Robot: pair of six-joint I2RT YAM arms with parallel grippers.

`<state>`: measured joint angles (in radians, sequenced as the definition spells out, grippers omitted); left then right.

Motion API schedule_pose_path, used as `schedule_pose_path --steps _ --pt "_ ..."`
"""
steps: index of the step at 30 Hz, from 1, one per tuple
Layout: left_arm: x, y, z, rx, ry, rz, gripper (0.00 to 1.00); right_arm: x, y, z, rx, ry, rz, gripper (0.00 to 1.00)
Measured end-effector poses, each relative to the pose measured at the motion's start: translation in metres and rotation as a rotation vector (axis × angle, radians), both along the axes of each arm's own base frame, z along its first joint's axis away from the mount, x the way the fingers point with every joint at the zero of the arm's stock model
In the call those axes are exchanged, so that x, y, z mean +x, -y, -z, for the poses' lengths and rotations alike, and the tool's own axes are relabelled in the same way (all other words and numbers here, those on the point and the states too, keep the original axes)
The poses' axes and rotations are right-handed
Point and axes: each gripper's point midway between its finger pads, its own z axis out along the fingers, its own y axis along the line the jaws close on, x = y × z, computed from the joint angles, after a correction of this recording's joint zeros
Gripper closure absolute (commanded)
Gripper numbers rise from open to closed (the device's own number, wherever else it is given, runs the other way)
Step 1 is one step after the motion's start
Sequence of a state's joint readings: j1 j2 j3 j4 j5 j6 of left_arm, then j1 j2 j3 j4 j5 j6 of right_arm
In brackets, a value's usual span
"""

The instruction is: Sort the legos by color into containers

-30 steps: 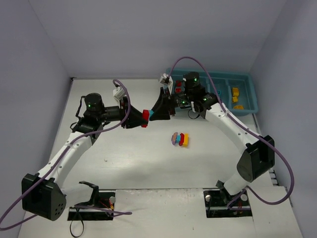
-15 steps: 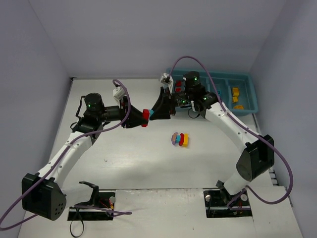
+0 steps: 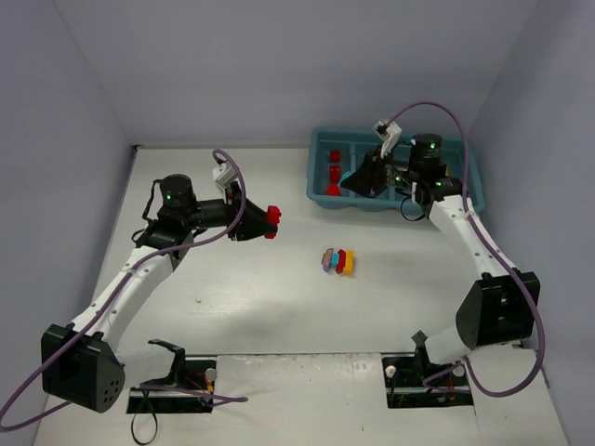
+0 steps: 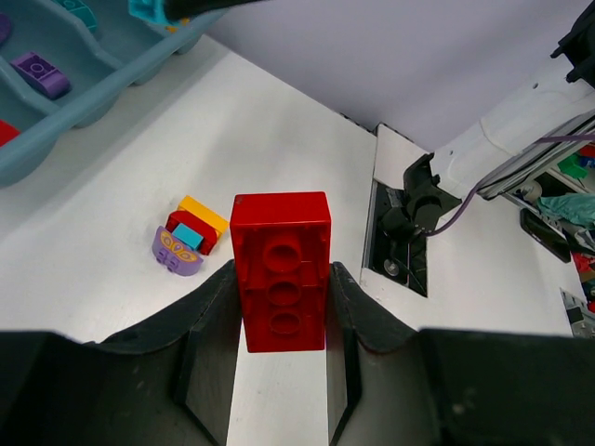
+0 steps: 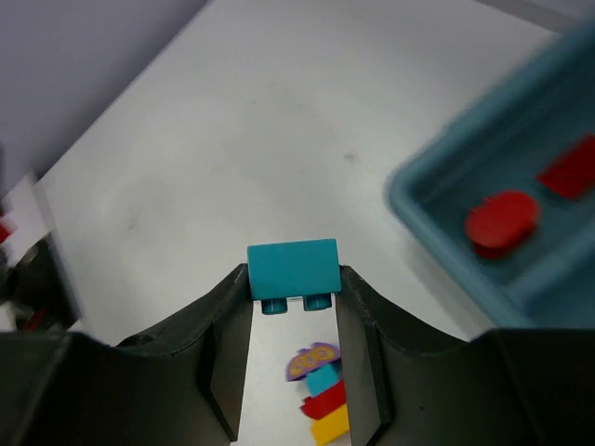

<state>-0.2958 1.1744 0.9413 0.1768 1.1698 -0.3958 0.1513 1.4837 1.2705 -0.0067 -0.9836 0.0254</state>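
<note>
I will turn my right gripper downward next, move it to the right in the top view and lower it into the tray's section past the purple bricks, because a cyan brick is there.
My left gripper (image 3: pixel 270 221) is shut on a red brick (image 4: pixel 281 270), held above the table left of centre; it also shows in the top view (image 3: pixel 271 219). My right gripper (image 3: pixel 349 179) is shut on a cyan brick (image 5: pixel 292 270) and holds it over the left part of the teal tray (image 3: pixel 319 200). A stacked cluster of purple, cyan, red and yellow bricks (image 3: pixel 338 260) lies on the table in the middle; it also shows in the left wrist view (image 4: pixel 187 238) and the right wrist view (image 5: pixel 321 393). Red bricks (image 3: pixel 334 173) lie in the tray's left compartment.
Yellow bricks lie in the tray's right end, partly hidden by the right arm. A purple brick (image 4: pixel 40 74) lies in a tray compartment. The arm bases (image 3: pixel 177 376) stand at the near edge.
The two grippers held the red and cyan bricks joined together at mid-table. Now the bricks are apart, and my right gripper has moved right to the tray with the cyan brick.
</note>
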Motion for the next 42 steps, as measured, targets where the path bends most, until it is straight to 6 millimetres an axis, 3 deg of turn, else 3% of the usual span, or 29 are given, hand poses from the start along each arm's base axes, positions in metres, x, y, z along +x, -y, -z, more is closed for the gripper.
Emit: schedule_pose_path --steps 3,9,11,14,19,23,26,29,32,37,42 --pt "0.003 -0.001 0.003 0.009 -0.013 -0.021 1.0 0.042 0.045 0.016 -0.085 -0.044 0.308 1.0" --pt "0.008 -0.006 0.007 0.033 -0.04 -0.102 1.0 0.127 0.176 0.043 -0.212 -0.117 0.91 0.87" --pt "0.01 -0.009 0.007 0.041 -0.041 -0.135 1.0 0.146 0.205 0.061 -0.248 -0.148 1.019 0.83" --pt "0.014 -0.012 0.009 0.054 -0.051 -0.181 1.0 0.168 0.225 0.092 -0.291 -0.198 1.089 0.77" --pt "0.023 -0.017 0.02 0.09 -0.098 -0.25 1.0 0.189 0.238 0.143 -0.353 -0.285 1.128 0.54" --pt "0.039 -0.019 0.023 0.115 -0.124 -0.304 1.0 0.196 0.242 0.156 -0.379 -0.312 1.141 0.36" --pt "0.055 -0.018 0.019 0.123 -0.125 -0.335 1.0 0.202 0.242 0.146 -0.371 -0.292 1.14 0.26" --pt "0.075 -0.015 0.015 0.129 -0.131 -0.362 1.0 0.206 0.241 0.13 -0.351 -0.26 1.138 0.26" --pt "0.099 -0.008 0.013 0.14 -0.138 -0.391 1.0 0.198 0.236 0.116 -0.321 -0.258 1.127 0.26" --pt "0.138 0.015 0.012 0.169 -0.146 -0.43 1.0 0.152 0.216 0.082 -0.227 -0.27 1.103 0.26" --pt "0.181 0.056 0.015 0.208 -0.122 -0.49 0.96 0.095 0.184 0.042 -0.11 -0.253 1.031 0.26"
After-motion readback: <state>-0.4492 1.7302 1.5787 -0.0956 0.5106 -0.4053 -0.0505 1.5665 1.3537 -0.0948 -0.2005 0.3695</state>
